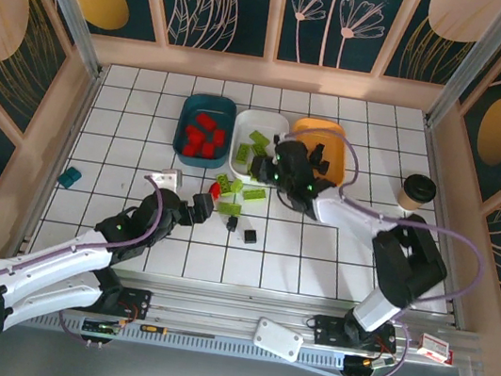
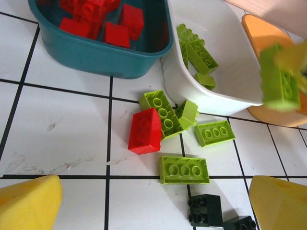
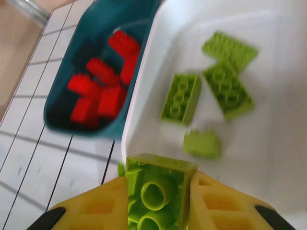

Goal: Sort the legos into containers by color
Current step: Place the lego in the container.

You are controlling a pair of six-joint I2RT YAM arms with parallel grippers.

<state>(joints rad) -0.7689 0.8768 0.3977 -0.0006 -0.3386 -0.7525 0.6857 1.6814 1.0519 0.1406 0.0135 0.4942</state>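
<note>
The held lego matches the green legos' color, so my right gripper should next go outward past the white tray's near rim and down over those in the tray.
My right gripper (image 3: 158, 184) (image 1: 274, 169) is shut on a lime green lego (image 3: 156, 191), held over the near rim of the white tray (image 3: 268, 143) (image 1: 276, 123), where several green legos lie. The teal tray (image 1: 182, 135) (image 2: 96, 55) holds red legos (image 3: 103, 81). The orange tray (image 1: 327, 135) stands to the right. My left gripper (image 2: 156, 196) (image 1: 202, 207) is open above loose legos on the table: a red one (image 2: 145, 130), green ones (image 2: 184, 169) and black ones (image 2: 205, 209). The held green lego (image 2: 278, 79) hangs at the right in the left wrist view.
A tan cup with a black lid (image 1: 416, 190) stands right of the trays. A teal block (image 1: 69, 178) lies at the far left. Patterned walls enclose the tiled table.
</note>
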